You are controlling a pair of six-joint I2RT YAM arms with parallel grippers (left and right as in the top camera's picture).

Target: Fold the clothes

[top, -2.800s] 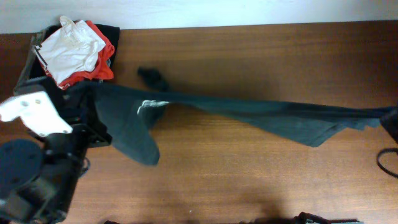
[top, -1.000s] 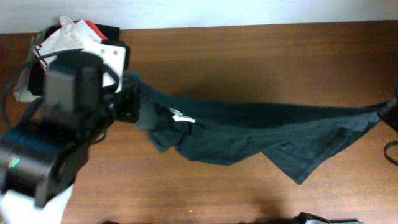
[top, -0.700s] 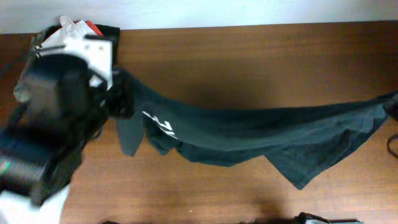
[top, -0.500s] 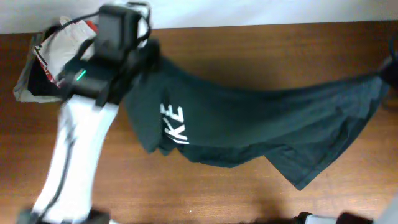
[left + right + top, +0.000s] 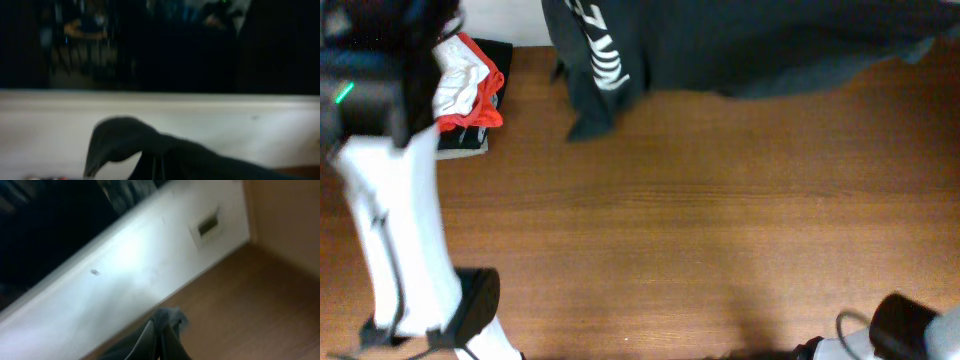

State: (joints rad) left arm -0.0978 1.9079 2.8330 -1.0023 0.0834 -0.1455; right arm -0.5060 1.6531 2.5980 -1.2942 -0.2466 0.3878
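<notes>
My right gripper draws the hanging shirt's corner back and down and releases it next, since the bare near tabletop below and back from it is clear.
A dark teal T-shirt (image 5: 720, 50) with white lettering hangs stretched across the top of the overhead view, lifted off the table. In the left wrist view my left gripper (image 5: 157, 167) is shut on a bunched edge of the shirt (image 5: 130, 137). In the right wrist view my right gripper (image 5: 160, 340) is shut on another corner of the shirt (image 5: 167, 316). Neither gripper's fingers show in the overhead view; only the white left arm (image 5: 395, 230) runs up the left side.
A pile of clothes, white, red and black (image 5: 465, 85), lies at the back left of the wooden table (image 5: 700, 230). A white wall (image 5: 115, 270) runs behind the table. A dark cable and arm base (image 5: 900, 330) sit at the front right corner.
Both arms have lifted the shirt up and toward the back; it went from stretched in the air over the table to hanging spread along the top edge. The left arm swung from front left to upright.
</notes>
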